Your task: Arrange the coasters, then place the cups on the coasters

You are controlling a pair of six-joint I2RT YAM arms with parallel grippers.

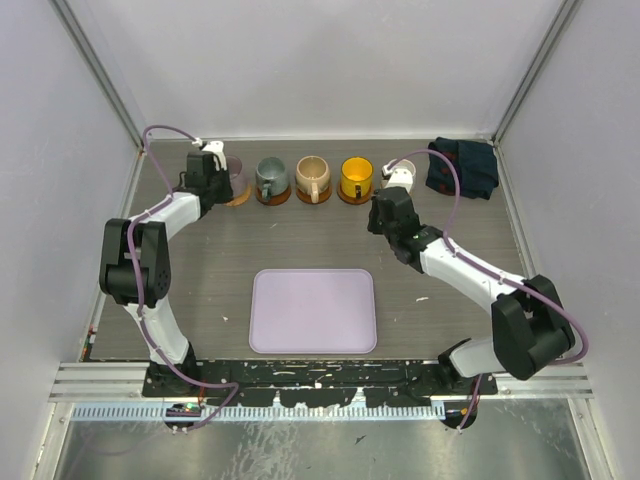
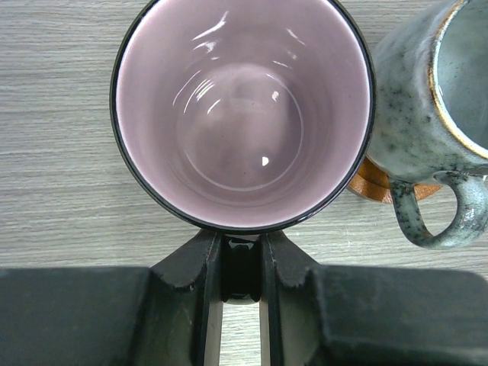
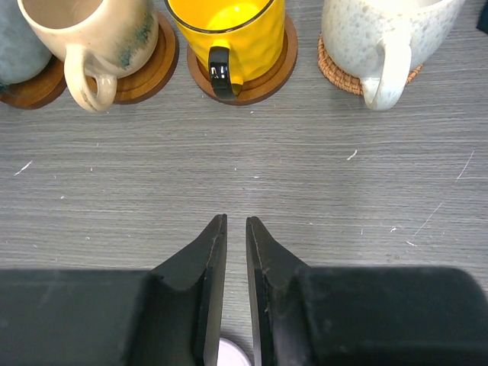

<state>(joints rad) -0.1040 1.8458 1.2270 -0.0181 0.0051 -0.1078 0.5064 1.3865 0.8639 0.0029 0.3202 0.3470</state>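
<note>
My left gripper lowers the pinkish-purple cup onto the orange coaster [image 1: 240, 198] below it next and releases the handle, as the other cups stand on coasters.
Five cups stand in a row at the back. The pinkish-purple cup [image 2: 244, 114] [image 1: 236, 178] is leftmost, over an orange coaster [image 1: 240, 198]; whether it rests on that coaster I cannot tell. My left gripper [image 2: 242, 240] [image 1: 218, 170] is shut on its dark handle. To the right, the grey-green cup [image 2: 427, 107] [image 1: 271, 180], the tan cup [image 3: 91, 30] [image 1: 313, 177], the yellow cup [image 3: 225, 30] [image 1: 355, 178] and the white cup [image 3: 381, 38] [image 1: 400, 173] each stand on a coaster [image 3: 278, 65]. My right gripper [image 3: 236, 221] [image 1: 385, 207] hovers in front of the yellow cup, its jaws narrowly open with nothing between them.
A lavender rectangular tray [image 1: 313, 310] lies in the middle of the table near the arm bases. A dark blue cloth [image 1: 465, 167] is bunched in the back right corner. Grey walls close in the table on three sides.
</note>
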